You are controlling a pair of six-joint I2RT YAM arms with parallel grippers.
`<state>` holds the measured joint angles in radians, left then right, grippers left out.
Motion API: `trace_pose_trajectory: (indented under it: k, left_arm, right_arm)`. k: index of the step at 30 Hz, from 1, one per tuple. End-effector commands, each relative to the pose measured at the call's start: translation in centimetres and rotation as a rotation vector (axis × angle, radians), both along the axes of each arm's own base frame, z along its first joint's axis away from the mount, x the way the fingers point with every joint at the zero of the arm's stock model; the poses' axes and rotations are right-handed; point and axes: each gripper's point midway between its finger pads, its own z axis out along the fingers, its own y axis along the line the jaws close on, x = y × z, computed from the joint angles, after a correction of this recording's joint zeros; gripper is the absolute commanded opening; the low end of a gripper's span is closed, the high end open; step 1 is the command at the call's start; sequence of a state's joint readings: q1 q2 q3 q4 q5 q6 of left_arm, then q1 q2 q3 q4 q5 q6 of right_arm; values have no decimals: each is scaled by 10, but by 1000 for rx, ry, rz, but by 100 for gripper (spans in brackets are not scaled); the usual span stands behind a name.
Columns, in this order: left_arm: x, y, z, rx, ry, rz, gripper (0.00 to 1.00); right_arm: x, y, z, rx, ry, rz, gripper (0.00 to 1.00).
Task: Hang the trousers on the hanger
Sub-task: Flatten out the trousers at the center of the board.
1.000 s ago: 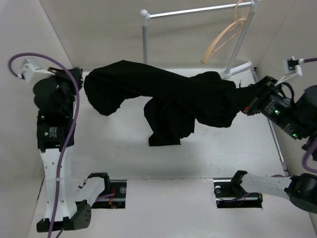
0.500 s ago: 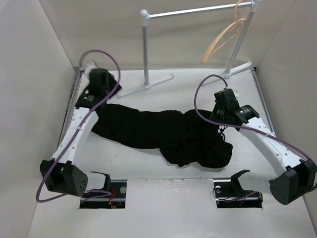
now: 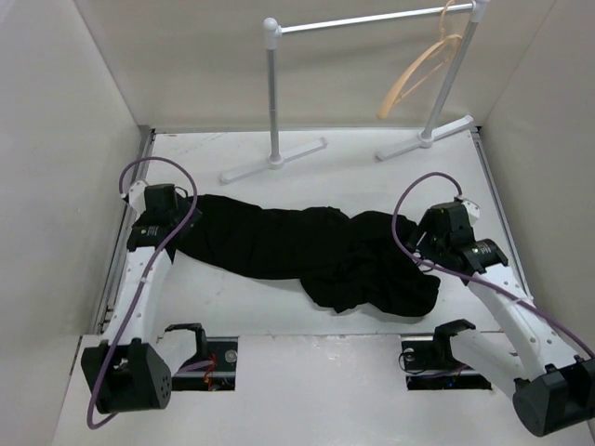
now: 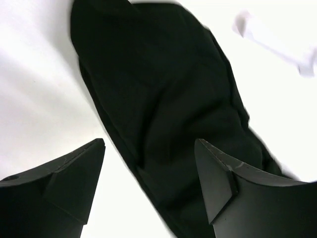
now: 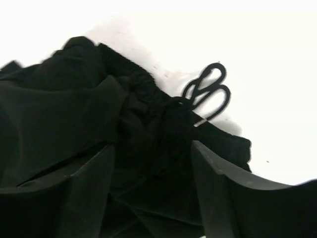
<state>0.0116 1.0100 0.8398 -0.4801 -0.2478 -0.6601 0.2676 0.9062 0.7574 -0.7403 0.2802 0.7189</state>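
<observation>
The robot's left gripper should next lower its open fingers outward onto the narrow end of the trousers [image 4: 148,54] and close, since that end is still unpinched and lies below and outward of the gripper.
The black trousers [image 3: 297,251] lie crumpled across the table, one narrow end at the left and the bunched waistband at the right. My left gripper [image 3: 177,221] stands open over the left end; in the left wrist view its fingertips [image 4: 94,153] straddle the cloth [image 4: 158,99] without pinching it. My right gripper [image 3: 423,249] is open above the waistband [image 5: 143,114], whose looped drawstring [image 5: 208,91] lies on the white table. The tan wooden hanger [image 3: 418,74] hangs by its hook from the right end of the rack's bar, far from both grippers.
A white-and-silver pole rack [image 3: 272,93] stands at the back, its two feet [image 3: 274,160] on the table behind the trousers. Beige walls close in the left, right and back sides. Both arm bases sit at the near edge.
The trousers, held stretched in the air a second ago, now lie on the table. Both grippers came down with them, opened and let go.
</observation>
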Motion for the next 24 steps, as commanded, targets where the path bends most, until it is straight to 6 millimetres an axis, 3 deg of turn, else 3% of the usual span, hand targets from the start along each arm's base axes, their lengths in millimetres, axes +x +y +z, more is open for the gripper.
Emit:
trace_pose_trajectory:
  k: [1, 3, 6, 7, 9, 10, 13, 14, 16, 21, 22, 24]
  left_arm:
    - [27, 17, -5, -50, -54, 71, 71]
    - [44, 26, -12, -74, -50, 91, 71]
    - [68, 42, -29, -86, -13, 135, 69]
    - [76, 48, -34, -90, -1, 150, 69]
    - [93, 54, -40, -91, 5, 162, 69]
    - [102, 57, -42, -87, 7, 166, 69]
    - [121, 62, -53, -77, 31, 174, 70]
    - [124, 63, -58, -76, 47, 174, 71]
    - [127, 64, -76, -75, 104, 175, 71]
    - [123, 71, -114, -76, 209, 198, 68]
    - [123, 70, -119, -81, 219, 197, 59]
    - [124, 66, -123, -93, 226, 191, 33]
  right_arm:
    - [21, 5, 39, 29, -139, 12, 72]
    - [29, 7, 50, 34, -175, 24, 72]
    - [42, 13, 54, 63, -186, 48, 22]
    - [48, 15, 54, 75, -188, 55, 14]
    - [59, 13, 57, 92, -199, 53, 15]
    - [67, 12, 60, 96, -217, 54, 20]
    - [89, 3, 64, 101, -243, 37, 58]
    - [93, 2, 63, 113, -236, 32, 67]
    - [100, 6, 60, 138, -229, 42, 75]
    - [109, 25, 41, 212, -194, 100, 73]
    - [112, 28, 35, 232, -182, 98, 67]
    - [115, 35, 33, 282, -169, 99, 35]
